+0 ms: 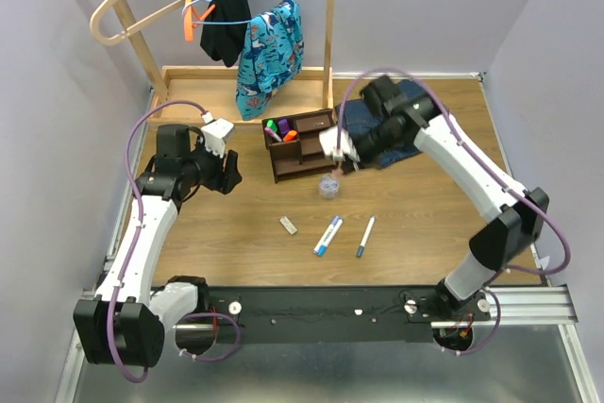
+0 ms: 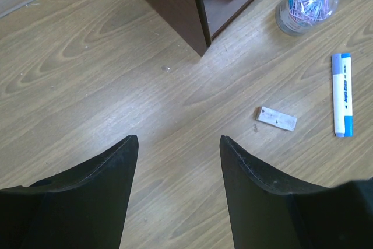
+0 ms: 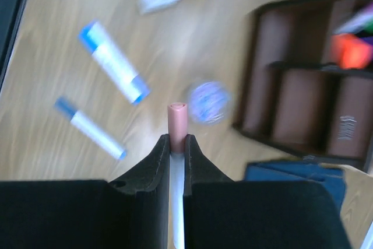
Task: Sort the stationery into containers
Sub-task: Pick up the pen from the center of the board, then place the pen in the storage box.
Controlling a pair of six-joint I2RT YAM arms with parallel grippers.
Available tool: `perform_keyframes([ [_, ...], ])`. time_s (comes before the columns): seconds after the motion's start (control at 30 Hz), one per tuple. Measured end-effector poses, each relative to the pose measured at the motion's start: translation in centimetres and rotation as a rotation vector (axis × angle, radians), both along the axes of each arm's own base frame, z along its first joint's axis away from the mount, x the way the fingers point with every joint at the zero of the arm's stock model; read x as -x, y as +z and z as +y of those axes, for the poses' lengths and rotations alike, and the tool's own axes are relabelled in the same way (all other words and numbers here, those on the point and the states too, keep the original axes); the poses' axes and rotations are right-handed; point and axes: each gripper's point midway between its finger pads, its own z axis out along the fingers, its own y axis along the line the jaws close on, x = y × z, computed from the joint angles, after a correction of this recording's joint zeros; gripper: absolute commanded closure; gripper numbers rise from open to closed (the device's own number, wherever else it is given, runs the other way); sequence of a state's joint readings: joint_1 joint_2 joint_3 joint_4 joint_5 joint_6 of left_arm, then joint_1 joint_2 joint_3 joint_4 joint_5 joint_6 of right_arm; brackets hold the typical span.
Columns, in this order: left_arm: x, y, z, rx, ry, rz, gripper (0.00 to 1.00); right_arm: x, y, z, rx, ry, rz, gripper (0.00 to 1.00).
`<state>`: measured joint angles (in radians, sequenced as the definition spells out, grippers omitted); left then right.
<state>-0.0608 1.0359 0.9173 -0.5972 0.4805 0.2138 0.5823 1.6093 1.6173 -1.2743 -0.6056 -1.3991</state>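
Observation:
I will next tilt my right gripper level and carry the pen over the organiser's marker section (image 1: 281,132) (image 3: 355,34), lowering it to release the pen, because that section is to the gripper's left in the top view.
My right gripper (image 3: 177,138) is shut on a thin white pen with a pink cap (image 3: 177,119), held above the table near the front of the dark brown organiser (image 3: 303,109). In the top view that gripper (image 1: 338,148) hangs at the organiser's (image 1: 300,144) right end. Purple, green and orange markers (image 1: 280,128) stand in its back compartments. On the table lie a clear round tub (image 1: 329,186), a white eraser (image 1: 288,226), two blue-and-white markers side by side (image 1: 328,235) and a thin blue-capped pen (image 1: 365,237). My left gripper (image 2: 178,138) is open over bare wood, left of the eraser (image 2: 277,118).
Folded blue jeans (image 1: 396,125) lie right of the organiser, under the right arm. A pale wooden tray with tall posts and hanging clothes (image 1: 269,58) stands at the back. The arms' black base rail (image 1: 321,309) runs along the near edge.

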Motion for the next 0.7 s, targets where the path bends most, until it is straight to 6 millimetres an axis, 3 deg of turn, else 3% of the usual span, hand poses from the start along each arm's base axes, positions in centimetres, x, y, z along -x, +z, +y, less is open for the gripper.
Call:
perform_keyframes([
  [0.1,-0.3,-0.1,-0.1,0.011,0.009,0.007,0.33,-4.4,3.9,4.1,-0.213,-0.166,0.063,0.88],
  [0.3,-0.4,-0.1,-0.1,0.025,0.024,0.017,0.33,-11.8,9.1,10.0,-0.607,-0.425,0.237,0.88],
  [0.5,-0.4,-0.9,0.5,0.000,0.044,0.047,0.33,-15.5,14.3,13.9,-0.930,-0.435,0.352,0.88],
  [0.6,-0.4,-1.8,1.1,-0.019,0.060,0.078,0.33,-16.6,14.6,14.9,-1.014,-0.419,0.405,0.88],
  [0.7,-0.6,-2.9,1.9,-0.034,0.085,0.120,0.33,-17.6,13.4,15.8,-1.061,-0.411,0.463,0.88],
])
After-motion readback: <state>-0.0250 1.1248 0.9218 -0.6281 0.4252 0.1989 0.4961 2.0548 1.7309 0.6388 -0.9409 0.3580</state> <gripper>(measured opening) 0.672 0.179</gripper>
